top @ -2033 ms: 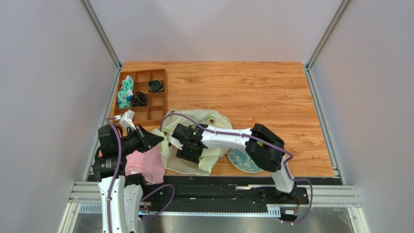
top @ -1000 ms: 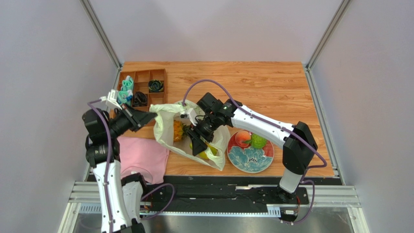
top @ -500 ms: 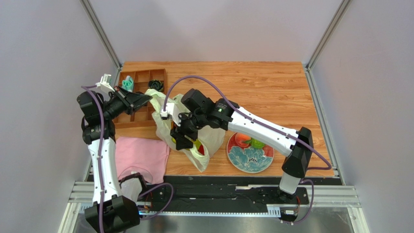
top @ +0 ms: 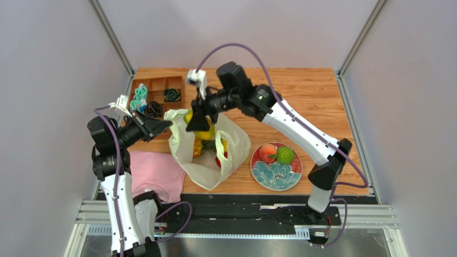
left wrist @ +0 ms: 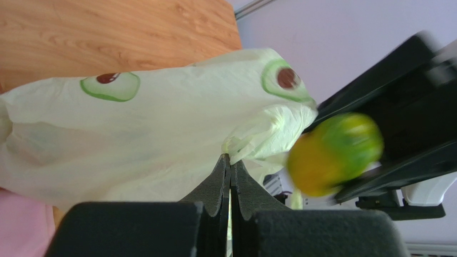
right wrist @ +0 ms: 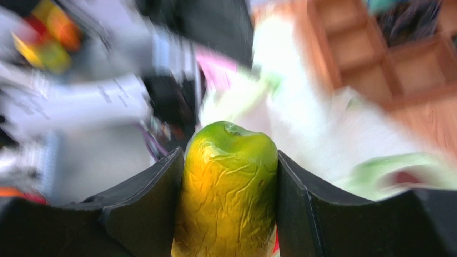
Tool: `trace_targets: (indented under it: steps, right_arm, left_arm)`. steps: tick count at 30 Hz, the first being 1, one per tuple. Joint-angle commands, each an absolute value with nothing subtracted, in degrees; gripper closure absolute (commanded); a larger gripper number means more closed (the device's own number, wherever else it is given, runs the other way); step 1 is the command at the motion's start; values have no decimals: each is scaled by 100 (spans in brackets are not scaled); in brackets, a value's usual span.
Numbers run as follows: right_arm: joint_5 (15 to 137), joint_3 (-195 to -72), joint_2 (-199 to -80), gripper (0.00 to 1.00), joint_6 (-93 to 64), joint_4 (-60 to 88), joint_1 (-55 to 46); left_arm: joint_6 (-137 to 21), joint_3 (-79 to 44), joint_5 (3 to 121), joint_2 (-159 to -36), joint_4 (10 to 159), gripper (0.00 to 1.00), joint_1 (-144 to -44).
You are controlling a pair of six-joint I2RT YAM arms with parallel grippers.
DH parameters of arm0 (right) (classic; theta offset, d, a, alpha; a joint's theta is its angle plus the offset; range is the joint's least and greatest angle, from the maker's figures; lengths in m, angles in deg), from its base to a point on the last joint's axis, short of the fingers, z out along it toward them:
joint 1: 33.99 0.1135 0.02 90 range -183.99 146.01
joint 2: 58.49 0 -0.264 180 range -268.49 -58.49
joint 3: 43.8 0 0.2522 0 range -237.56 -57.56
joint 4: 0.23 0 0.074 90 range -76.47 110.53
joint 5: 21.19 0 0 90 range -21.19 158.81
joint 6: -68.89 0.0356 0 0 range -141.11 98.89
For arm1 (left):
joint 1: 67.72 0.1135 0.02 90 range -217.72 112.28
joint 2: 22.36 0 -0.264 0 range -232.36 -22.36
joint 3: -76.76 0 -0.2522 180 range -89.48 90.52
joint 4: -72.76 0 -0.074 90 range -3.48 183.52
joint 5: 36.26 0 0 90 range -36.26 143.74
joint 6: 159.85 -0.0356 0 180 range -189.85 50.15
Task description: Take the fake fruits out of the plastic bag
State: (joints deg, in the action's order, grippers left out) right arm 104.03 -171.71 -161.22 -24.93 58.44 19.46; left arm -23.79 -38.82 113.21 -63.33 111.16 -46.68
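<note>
A peach already lies on the flower-patterned plate beside the bumpy green fruit (top: 285,155), so my right gripper should next swing back and down onto the plate from the bag's opening.
The plastic bag (top: 199,170) stands open on the table, pale and printed with avocados. My left gripper (top: 169,125) is shut on its left rim (left wrist: 244,145) and holds it up. My right gripper (top: 197,122) hangs above the bag's mouth, shut on a yellow-green mango (top: 207,130). In the right wrist view the mango (right wrist: 230,198) fills the gap between both fingers (right wrist: 140,211); it also shows blurred in the left wrist view (left wrist: 335,152). Inside the bag lie a pineapple (top: 198,148) and a red fruit (top: 219,161). A peach (top: 266,153) and a bumpy green ball (top: 285,155) lie on the plate.
The flower-patterned plate (top: 273,176) sits right of the bag near the front edge. A pink cloth (top: 160,175) lies left of the bag. A wooden compartment tray (top: 159,107) with small items stands at the back left.
My right gripper has risen out of the bag with the mango in it. The left gripper, still holding the bag's rim, has risen too.
</note>
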Motion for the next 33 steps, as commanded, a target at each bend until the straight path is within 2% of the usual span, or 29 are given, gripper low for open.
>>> trace_targets:
  steps: [1,7,9,12,13,16,17,20,23,29,33]
  right_arm:
    - [11697,-17824,-16184,50,-32,4186,1497]
    - [11610,-17789,-16229,50,-10,3963,1233]
    - [11330,-17946,-16027,53,-395,4582,962]
    - [10663,-17808,-15380,58,-1782,5802,471]
    - [10365,-17615,-15115,59,-2856,6140,372]
    - [9546,-16054,-13920,60,-4383,7240,38]
    - [9248,-15039,-13569,60,-5188,7364,-50]
    - [8642,-13113,-12171,59,-6272,7706,-323]
    - [8297,-11984,-11343,59,-6758,7988,-419]
    - [8130,-10750,-10315,59,-7752,7858,-437]
    - [8103,-10249,-10155,53,-8569,7463,-437]
  left_arm:
    - [-2617,-4096,11272,-6393,11394,100,-4671]
    - [-2784,-3991,11342,-6420,11525,100,-4663]
    - [-2881,-3877,11342,-6376,11614,100,-4671]
    - [-2872,-3824,11307,-6297,11605,100,-4662]
    - [-2855,-3841,11290,-6262,11570,100,-4662]
    - [-2723,-3990,11272,-6191,11386,100,-4654]
    - [-2601,-4052,11289,-6191,11237,100,-4662]
    - [-2390,-4201,11307,-6226,10938,100,-4662]
    - [-2310,-4193,11298,-6305,10806,100,-4654]
    - [-2301,-4070,11325,-6525,10779,100,-4654]
    - [-2318,-4079,11290,-6586,10761,100,-4645]
